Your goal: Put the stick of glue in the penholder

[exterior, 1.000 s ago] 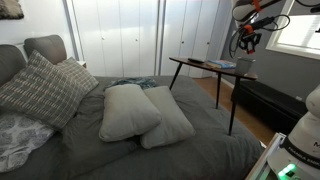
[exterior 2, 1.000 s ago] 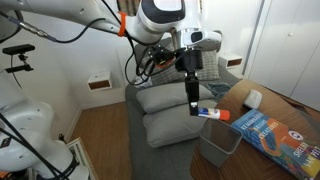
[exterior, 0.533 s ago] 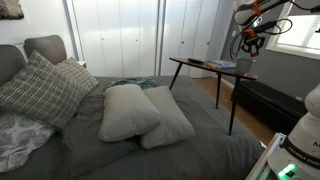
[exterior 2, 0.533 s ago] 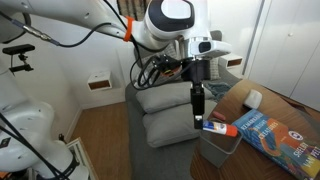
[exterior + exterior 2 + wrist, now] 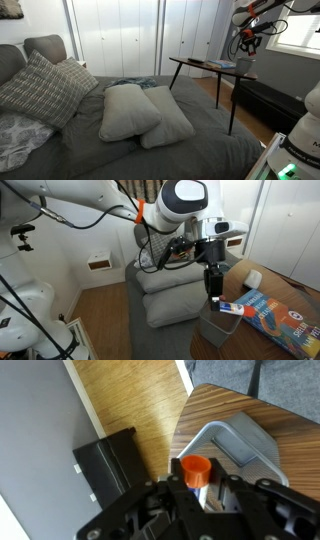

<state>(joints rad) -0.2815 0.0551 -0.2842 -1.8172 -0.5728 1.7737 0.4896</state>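
The orange cap of the stick of glue overlaps the penholder's rim, so I should move my gripper toward the bed, over the penholder's opening (image 5: 219,318) (image 5: 238,448), to release the stick of glue.
My gripper (image 5: 198,488) is shut on the stick of glue (image 5: 196,468), whose orange cap shows between the fingers in the wrist view. The grey penholder (image 5: 238,442) stands upright at the edge of the wooden table (image 5: 292,432), just beyond the glue. In an exterior view the gripper (image 5: 212,286) hangs above the penholder (image 5: 217,327), with the white, orange and blue stick of glue (image 5: 229,308) at its tips over the penholder's rim. In an exterior view the gripper (image 5: 245,42) is above the penholder (image 5: 246,68) at the table's end.
A blue book (image 5: 272,312) and a small white object (image 5: 254,279) lie on the table past the penholder. A bed with two grey pillows (image 5: 145,112) is beside the table. A dark bench (image 5: 262,100) and wooden floor (image 5: 130,400) lie below.
The gripper has carried the stick of glue a little sideways above the penholder at the table's edge, and slightly lower.
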